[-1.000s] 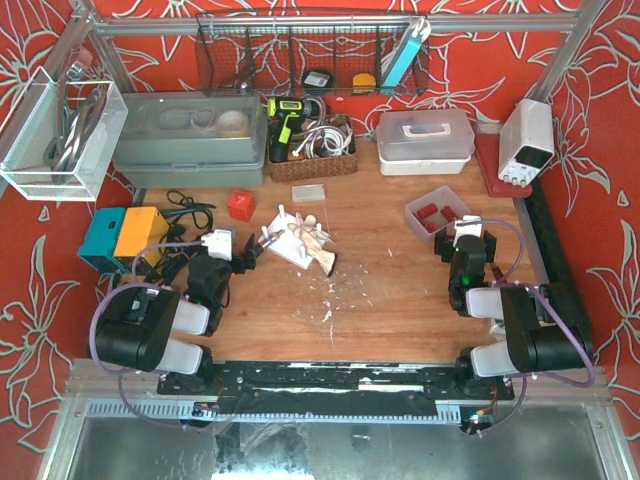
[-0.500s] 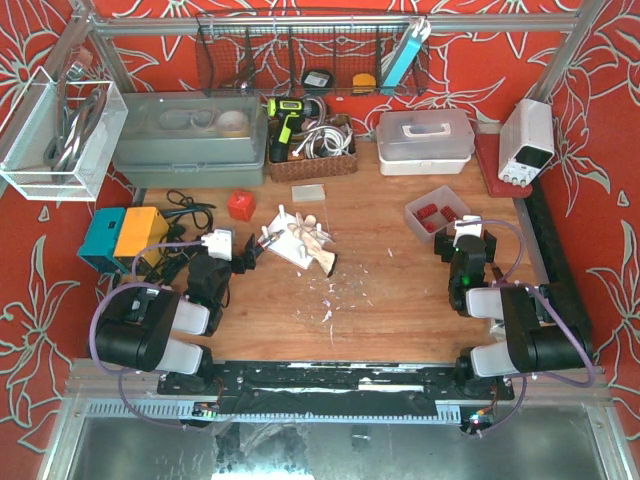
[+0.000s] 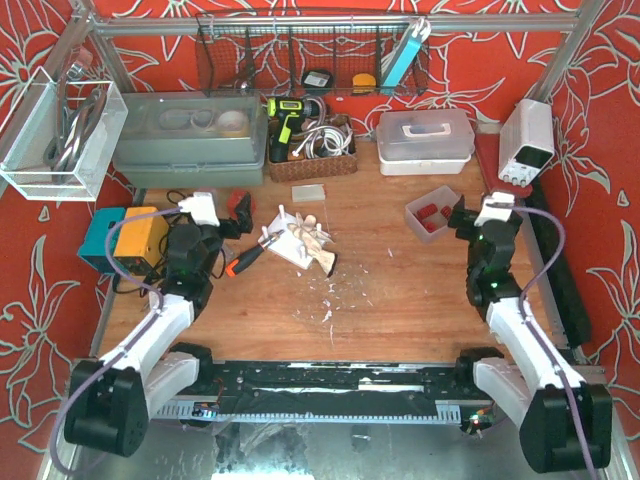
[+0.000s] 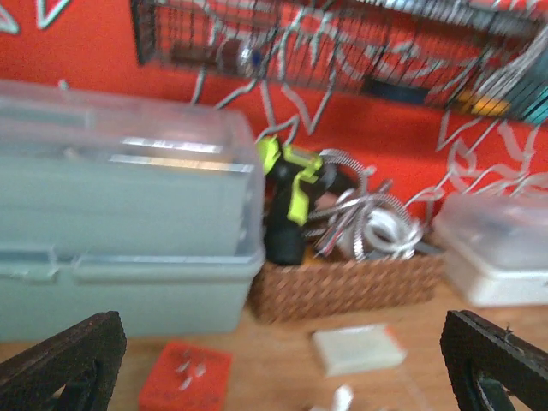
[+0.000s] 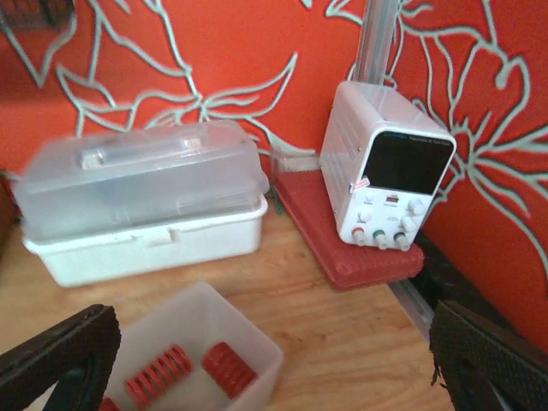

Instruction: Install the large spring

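Note:
The orange-handled tool's handle is below my left gripper and nearer my base. My left gripper should tilt downward next and lower back onto it.
Two red springs, one long and one short and thick, and a third red piece lie in a clear tray at the table's right. I cannot tell which of them is the large spring. A white fixture with white pegs sits mid-table. My right gripper hovers just right of the tray; its jaws stand wide open and empty. My left gripper hangs over a small red block, left of the fixture, also open and empty.
Along the back stand a grey-green lidded box, a wicker basket of tools, a white lidded box and a white power supply on a red pad. An orange-handled tool lies beside the fixture. A teal-orange box sits far left.
Both arms have risen nearly straight up: the left gripper over the red block, the right gripper by the spring tray. Both stay open.

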